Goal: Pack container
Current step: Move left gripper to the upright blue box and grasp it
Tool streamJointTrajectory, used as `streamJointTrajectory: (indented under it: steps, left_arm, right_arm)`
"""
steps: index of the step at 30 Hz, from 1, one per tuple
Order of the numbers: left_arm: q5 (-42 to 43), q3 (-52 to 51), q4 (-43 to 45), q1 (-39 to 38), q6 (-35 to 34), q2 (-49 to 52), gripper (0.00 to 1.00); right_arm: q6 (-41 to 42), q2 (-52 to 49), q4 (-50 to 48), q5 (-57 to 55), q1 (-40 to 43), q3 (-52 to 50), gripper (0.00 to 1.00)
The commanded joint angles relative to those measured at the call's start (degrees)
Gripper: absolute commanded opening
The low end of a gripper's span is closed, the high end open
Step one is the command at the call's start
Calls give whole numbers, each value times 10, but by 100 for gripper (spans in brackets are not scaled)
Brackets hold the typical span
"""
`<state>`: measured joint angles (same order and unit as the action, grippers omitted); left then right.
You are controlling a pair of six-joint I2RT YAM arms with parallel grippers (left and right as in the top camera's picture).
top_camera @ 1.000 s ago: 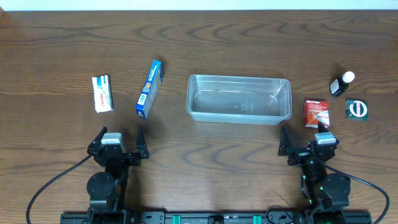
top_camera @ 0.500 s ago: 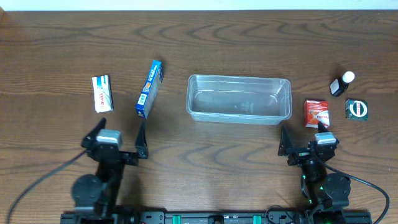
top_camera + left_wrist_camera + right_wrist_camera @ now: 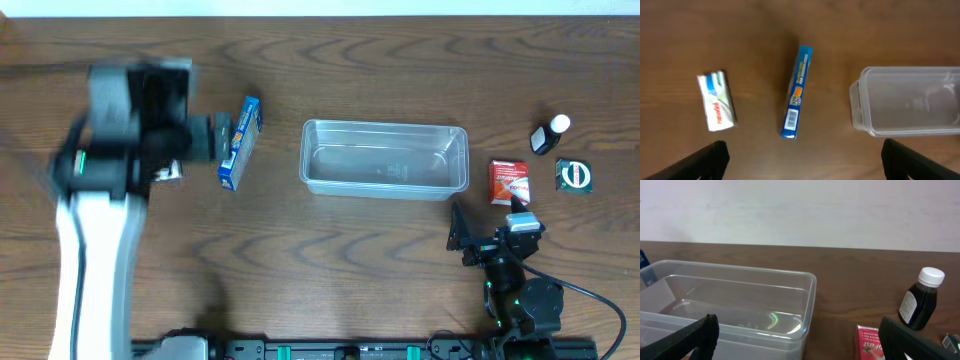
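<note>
The blue box stands on edge with its narrow side facing up, so my left gripper next needs to move down with a slight turn, astride the box's middle.
The clear plastic container [image 3: 385, 158] lies empty at the table's centre; it also shows in the left wrist view [image 3: 907, 102] and the right wrist view [image 3: 730, 300]. A blue box [image 3: 240, 143] stands on its edge to the container's left and shows in the left wrist view [image 3: 796, 92]. A white box [image 3: 716, 101] lies further left, mostly hidden overhead by my raised left arm. My left gripper [image 3: 150, 120] is open, empty and blurred, high above these boxes [image 3: 805, 165]. My right gripper [image 3: 487, 220] is open and empty, low, near the container's right end [image 3: 800, 345].
A red box [image 3: 509, 181] lies right of the container, also in the right wrist view [image 3: 872, 342]. A small dark bottle with a white cap [image 3: 550, 134] and a dark green box [image 3: 573, 176] are at the far right. The bottle shows in the right wrist view [image 3: 920, 297].
My left arm has lifted from its low rest and swung up and forward over the white box, gripper still open. The right arm has not moved.
</note>
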<state>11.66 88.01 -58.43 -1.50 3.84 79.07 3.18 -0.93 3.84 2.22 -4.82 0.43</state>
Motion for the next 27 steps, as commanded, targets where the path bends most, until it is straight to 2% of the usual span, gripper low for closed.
streamJointTrajectory:
  steps: [1,9,16,22,23,27]
  left_arm:
    - [3,64,-8,-3,6,101,98]
    - [4,64,22,-3,6,243,98]
    - [4,57,4,-11,7,283,99]
    - [3,40,10,-40,108,284,84]
    - [3,39,11,-48,125,284,80]
    - [-69,23,31,-64,132,284,78]
  right_arm:
    - [-7,1,2,6,7,-1,99]
    - [-7,1,2,6,7,-1,99]
    - [-7,1,2,6,7,-1,99]
    - [-7,1,2,6,7,-1,99]
    - [-7,1,2,6,7,-1,99]
    - [-7,1,2,6,7,-1,99]
